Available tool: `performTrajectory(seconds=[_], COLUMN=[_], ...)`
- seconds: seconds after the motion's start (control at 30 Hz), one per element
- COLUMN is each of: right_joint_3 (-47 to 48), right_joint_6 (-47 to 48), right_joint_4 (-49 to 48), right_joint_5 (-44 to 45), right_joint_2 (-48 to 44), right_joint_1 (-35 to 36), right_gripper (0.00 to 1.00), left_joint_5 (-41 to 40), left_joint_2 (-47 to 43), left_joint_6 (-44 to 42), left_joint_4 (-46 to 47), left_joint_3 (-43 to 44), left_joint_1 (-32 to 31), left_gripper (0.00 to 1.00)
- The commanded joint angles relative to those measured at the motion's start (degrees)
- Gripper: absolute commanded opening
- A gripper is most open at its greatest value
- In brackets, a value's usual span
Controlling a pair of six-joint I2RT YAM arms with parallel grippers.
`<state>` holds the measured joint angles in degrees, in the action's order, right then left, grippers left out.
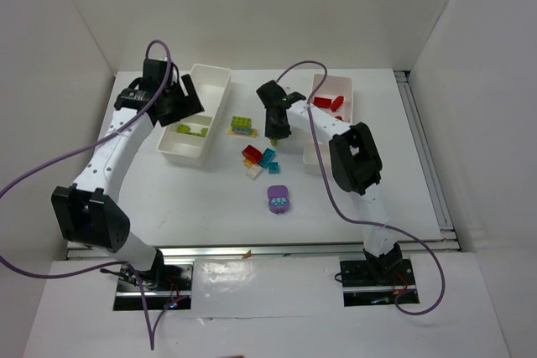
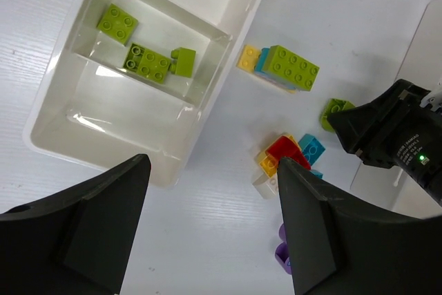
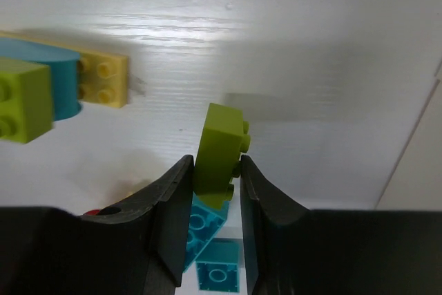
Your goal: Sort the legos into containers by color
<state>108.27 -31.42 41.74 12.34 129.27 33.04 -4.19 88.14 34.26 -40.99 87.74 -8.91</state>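
Observation:
My right gripper lifts across next, over the container section with matching lime legos, to its left in the top view, and releases the lime green lego there.
My right gripper (image 1: 274,130) (image 3: 215,165) is shut on a lime green lego (image 3: 219,146), which sits tilted on edge between the fingers just over the table, beside the loose pile. Teal legos (image 3: 207,229) lie beneath it. The pile (image 1: 258,159) holds red, teal, yellow and white legos. A lime-teal-yellow stack (image 1: 242,126) (image 2: 293,67) lies near it, and a purple piece (image 1: 278,199) lies nearer me. My left gripper (image 1: 180,98) (image 2: 214,219) hangs open and empty over the left container (image 1: 220,81) (image 2: 52,112), which holds three lime legos (image 2: 147,62).
The right container (image 1: 346,83) holds red legos (image 1: 327,102) and stands beneath my right arm. White walls close in the table at the back and sides. A metal rail (image 1: 424,148) runs along the right edge.

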Motion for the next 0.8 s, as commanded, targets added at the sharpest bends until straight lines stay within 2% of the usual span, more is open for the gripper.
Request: performTrajectory(seconds=[0.0, 0.17, 0.3, 0.47, 0.67, 0.77], right_joint_3=[3.8, 4.4, 10.7, 21.4, 29.8, 30.4], right_joint_6=[4.2, 7.7, 8.9, 9.5, 8.3, 8.3], right_joint_4=[-3.4, -14.4, -18.0, -23.2, -25.2, -26.3], right_joint_5=[-1.2, -7.5, -12.7, -15.5, -19.1, -19.6], right_joint_2=[-6.9, -9.6, -4.5, 3.5, 10.4, 12.4], right_joint_1=[2.1, 5.7, 8.0, 10.2, 11.3, 11.9], right_gripper=[0.26, 0.26, 0.26, 0.26, 0.29, 0.30], left_joint_5=[-1.6, -4.9, -10.9, -9.5, -10.8, -9.5], left_joint_2=[-4.2, -6.0, -8.6, -12.7, -14.6, -15.6], left_joint_6=[-0.4, 3.7, 11.1, 11.7, 11.7, 11.7], left_joint_4=[0.1, -3.6, -6.9, -8.1, -9.4, -9.9], left_joint_3=[0.0, 0.5, -0.1, -2.7, -6.0, -7.2], left_joint_1=[1.3, 3.3, 5.2, 8.0, 10.0, 10.7], left_gripper=[0.85, 0.85, 0.85, 0.85, 0.85, 0.85])
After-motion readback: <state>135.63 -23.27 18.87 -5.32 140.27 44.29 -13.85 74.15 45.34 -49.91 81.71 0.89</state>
